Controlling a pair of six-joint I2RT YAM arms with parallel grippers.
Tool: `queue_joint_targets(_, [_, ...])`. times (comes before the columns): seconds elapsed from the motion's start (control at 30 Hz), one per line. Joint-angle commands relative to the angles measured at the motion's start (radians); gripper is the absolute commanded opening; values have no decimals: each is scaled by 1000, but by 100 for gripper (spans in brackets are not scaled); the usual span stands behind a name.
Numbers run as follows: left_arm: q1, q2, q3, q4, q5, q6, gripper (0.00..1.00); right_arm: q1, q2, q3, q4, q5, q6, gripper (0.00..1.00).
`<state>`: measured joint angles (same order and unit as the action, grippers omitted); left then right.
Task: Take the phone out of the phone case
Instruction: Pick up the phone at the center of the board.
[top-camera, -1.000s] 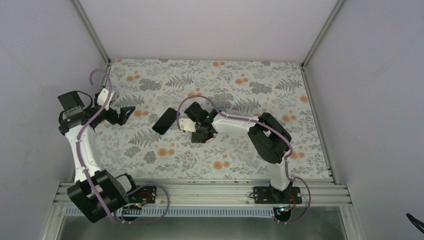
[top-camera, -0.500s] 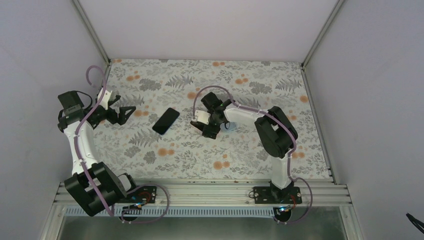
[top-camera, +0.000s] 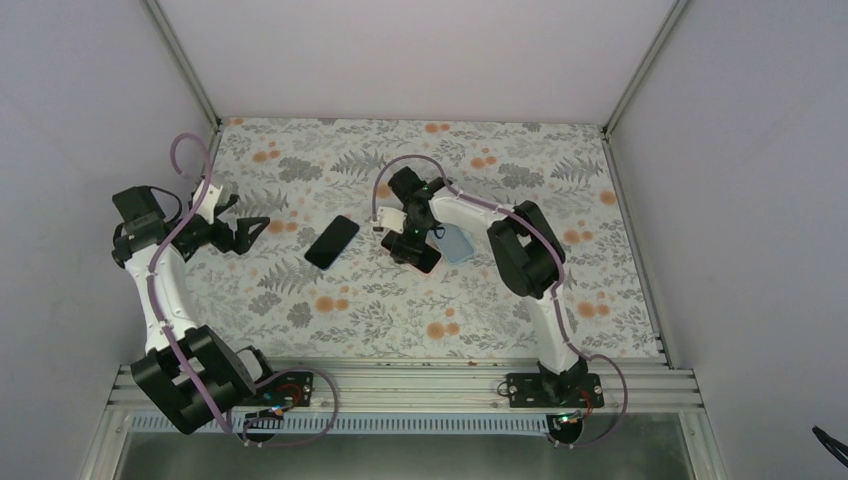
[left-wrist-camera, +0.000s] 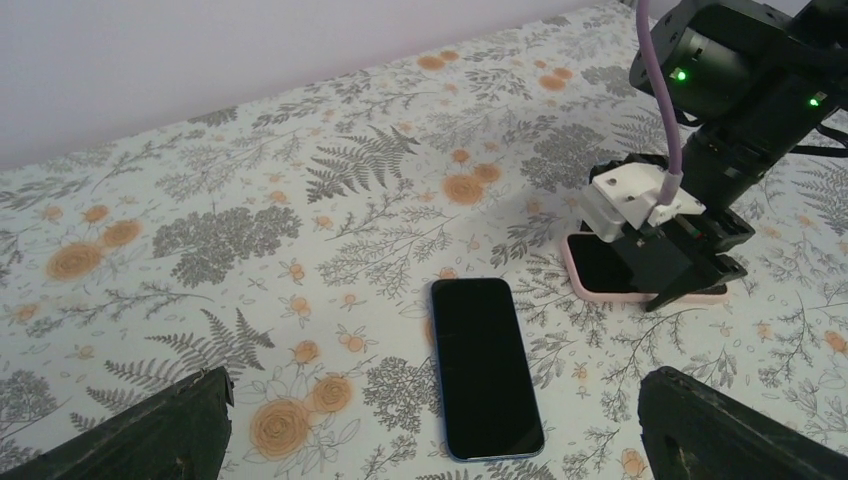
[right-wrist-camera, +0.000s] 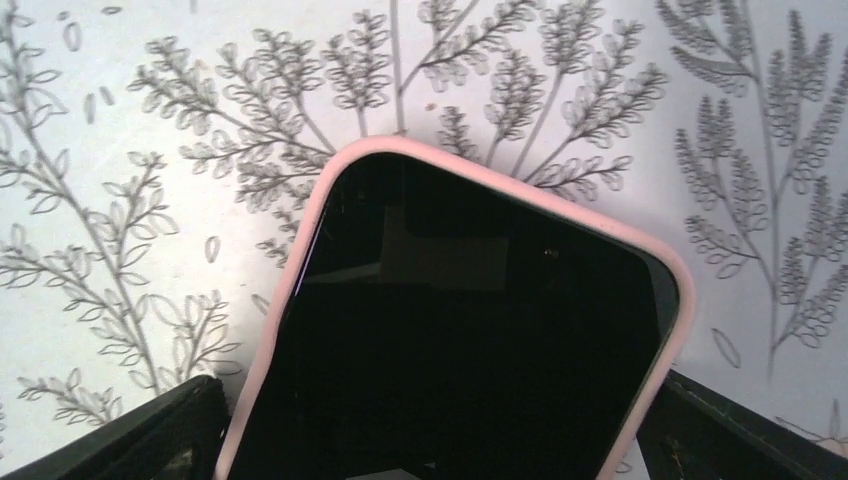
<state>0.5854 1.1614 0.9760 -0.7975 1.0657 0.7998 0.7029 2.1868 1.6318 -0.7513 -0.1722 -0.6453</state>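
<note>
My open fingers are on both sides of the pink case near one end, so I need to move my right gripper along it toward the side of the light blue case next and close.
A black phone in a pink phone case lies flat on the floral table, also visible from above as the pink phone case and from the left wrist as the pink phone case. My right gripper hangs low over it, open, one finger on each long side of the case. From above, the right gripper covers most of the phone. My left gripper stands open at the far left with nothing between its fingers.
A bare black phone with a blue edge lies between the two grippers, in front of my left gripper as the bare phone. A light blue case lies right beside the pink one. White walls enclose the table.
My right gripper has swung right and back from beside the bare phone and turned over the pink-cased phone, uncovering the light blue case. The left arm drew back slightly to the left.
</note>
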Motion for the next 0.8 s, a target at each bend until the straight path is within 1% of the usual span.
queue_joint_targets(0.0, [26,-11,1,-34,21,73,100,-37,78,25,-102,28,43,100])
queue_joint_targets(0.17, [51,13,16,-86,26,128,100,-62,65,-34,-162,-1,70,100])
queue_joint_targets(0.4, [62,44,36,-114,33,151,100,-80,1,-230,-152,1,113,100])
queue_joint_targets(0.53, [62,56,36,-122,47,157,100,-85,-11,-308,-120,-4,119,100])
queue_joint_targets(0.7, [62,58,47,-127,50,155,100,-86,-33,-377,-89,12,117,92])
queue_joint_targets(0.77, [62,57,51,-109,45,136,100,-86,-37,-396,-70,39,121,82])
